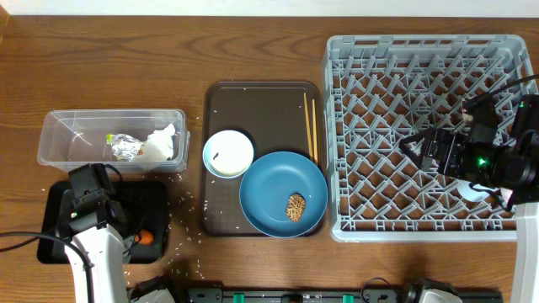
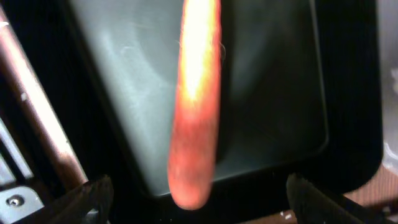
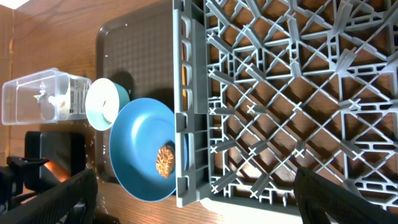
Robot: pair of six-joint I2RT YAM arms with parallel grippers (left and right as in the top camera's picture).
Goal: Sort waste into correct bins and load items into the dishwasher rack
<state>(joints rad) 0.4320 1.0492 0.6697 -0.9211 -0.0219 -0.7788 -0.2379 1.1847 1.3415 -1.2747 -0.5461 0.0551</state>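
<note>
My left gripper should rise, move across to the blue plate in the middle of the overhead view and lower onto its nearest rim [image 1: 242,197], because the plate still has food on it.
Over the shallow black tray [image 1: 158,195] my left gripper [image 1: 125,229] stands open. In the left wrist view an orange carrot [image 2: 196,106], blurred, hangs free between the wide jaws [image 2: 199,202] above the tray floor [image 2: 267,81]; neither finger touches it. My right gripper [image 1: 417,145] is open and empty over the grey dishwasher rack [image 1: 421,50]. The blue plate [image 1: 269,181] carries a small brown food piece [image 1: 296,207]. Beside it sit the light blue bowl [image 1: 228,153] and the chopsticks [image 1: 310,126].
The clear tub [image 1: 59,135] holds crumpled foil [image 1: 126,147], white paper [image 1: 160,145] and a green wrapper [image 1: 109,137]. Plate, bowl and chopsticks lie on the brown serving tray [image 1: 253,105]. Rice grains [image 1: 189,210] dot the table. A pale cup [image 1: 472,192] shows in the rack under my right arm.
</note>
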